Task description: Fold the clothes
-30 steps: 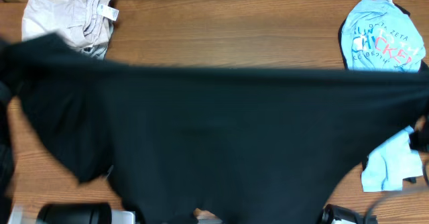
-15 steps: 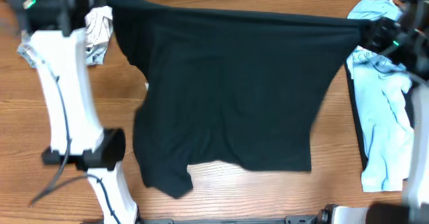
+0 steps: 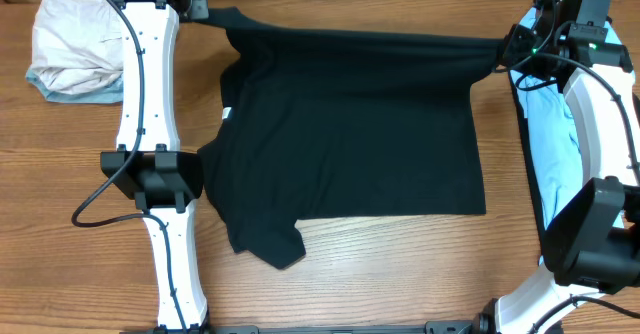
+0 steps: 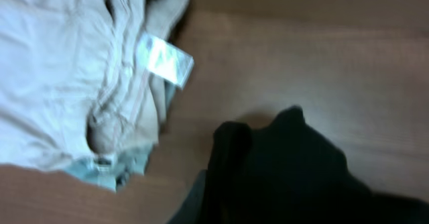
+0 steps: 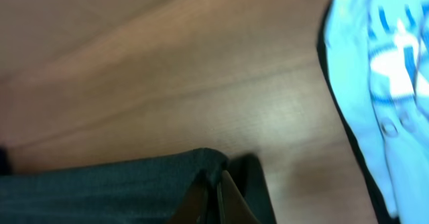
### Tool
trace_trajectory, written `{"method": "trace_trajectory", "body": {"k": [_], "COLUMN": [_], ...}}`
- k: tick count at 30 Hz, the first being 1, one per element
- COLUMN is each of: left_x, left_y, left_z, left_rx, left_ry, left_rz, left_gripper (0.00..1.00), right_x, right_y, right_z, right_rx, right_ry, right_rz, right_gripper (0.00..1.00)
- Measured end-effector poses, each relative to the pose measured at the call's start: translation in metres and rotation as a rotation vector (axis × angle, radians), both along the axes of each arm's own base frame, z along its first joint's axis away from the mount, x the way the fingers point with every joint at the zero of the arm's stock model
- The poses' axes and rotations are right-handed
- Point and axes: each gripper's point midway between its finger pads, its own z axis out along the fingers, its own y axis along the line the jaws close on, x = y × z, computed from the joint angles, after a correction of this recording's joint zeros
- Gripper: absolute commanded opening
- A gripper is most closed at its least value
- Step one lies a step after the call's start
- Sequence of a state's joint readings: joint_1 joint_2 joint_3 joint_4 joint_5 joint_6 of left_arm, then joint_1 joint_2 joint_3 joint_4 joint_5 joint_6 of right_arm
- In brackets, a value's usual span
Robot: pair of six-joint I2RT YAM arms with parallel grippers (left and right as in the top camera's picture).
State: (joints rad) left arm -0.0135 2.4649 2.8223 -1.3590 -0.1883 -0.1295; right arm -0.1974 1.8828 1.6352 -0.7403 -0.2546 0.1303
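Observation:
My right gripper next brings the shirt's side edge back and down onto the shirt near the hem by the tee to release, since that part lies flat below and back.
The black shirt (image 3: 350, 134) lies spread over the middle of the table, its far edge stretched taut between both grippers. My left gripper (image 3: 205, 10) is shut on its far left corner; in the left wrist view the black cloth (image 4: 288, 170) hides the fingers. My right gripper (image 3: 510, 46) is shut on the far right corner, and the right wrist view shows its fingertips (image 5: 216, 194) pinching the shirt's hem (image 5: 100, 184). The beige and grey pieces (image 3: 70, 39) sit bunched at far left, white tag (image 4: 164, 60) showing. The light blue tee (image 3: 555, 144) lies at the right, partly under my right arm.
The wooden table (image 3: 350, 274) shows in front of the shirt. My left arm's elbow (image 3: 150, 169) hangs beside the shirt's left sleeve. My right arm's elbow (image 3: 595, 224) is over the blue tee (image 5: 382, 70). The table's far edge runs just behind both grippers.
Both grippers carried the black shirt away toward the far edge and lowered it. It was held up near the camera; now most of it lies flat on the table.

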Motion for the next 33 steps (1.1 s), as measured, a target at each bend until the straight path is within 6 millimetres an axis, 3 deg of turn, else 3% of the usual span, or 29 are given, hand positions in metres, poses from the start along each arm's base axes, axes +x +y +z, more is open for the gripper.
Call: {"method": "trace_trajectory", "body": {"k": [7,13,20,29,32,33], "left_x": [-0.034,-0.064,-0.078,-0.103,-0.112,-0.116], "left_y": [-0.009,-0.011,-0.011,-0.006,-0.006,-0.006], "left_z": [-0.020,-0.033,-0.054,-0.114,-0.130,-0.135], "left_rx": [-0.050,-0.063,-0.071,-0.075,-0.076,-0.076], "left_ry": [0.162,0.299,0.396,0.598,0.653,0.673], "left_rz": [-0.025,-0.027,-0.024,-0.007,-0.003,-0.003], "left_gripper": [0.04,0.04,0.04,0.04,0.05,0.10], "right_x": [-0.018,-0.046,-0.068,-0.074,-0.079,-0.082], "right_y": [-0.007,-0.004,0.001,0.002,0.002,0.003], "right_z": [-0.019,-0.065,-0.104,-0.111,-0.113,-0.114], "right_rx": [-0.032,-0.024,-0.012,-0.009,-0.006,-0.003], "right_ry": [0.095,0.216,0.283,0.300,0.322,0.335], "right_rz": [-0.033,-0.039,-0.036,-0.036,-0.035,-0.035], "right_gripper": [0.04,0.04,0.07,0.09,0.14,0.17]}}
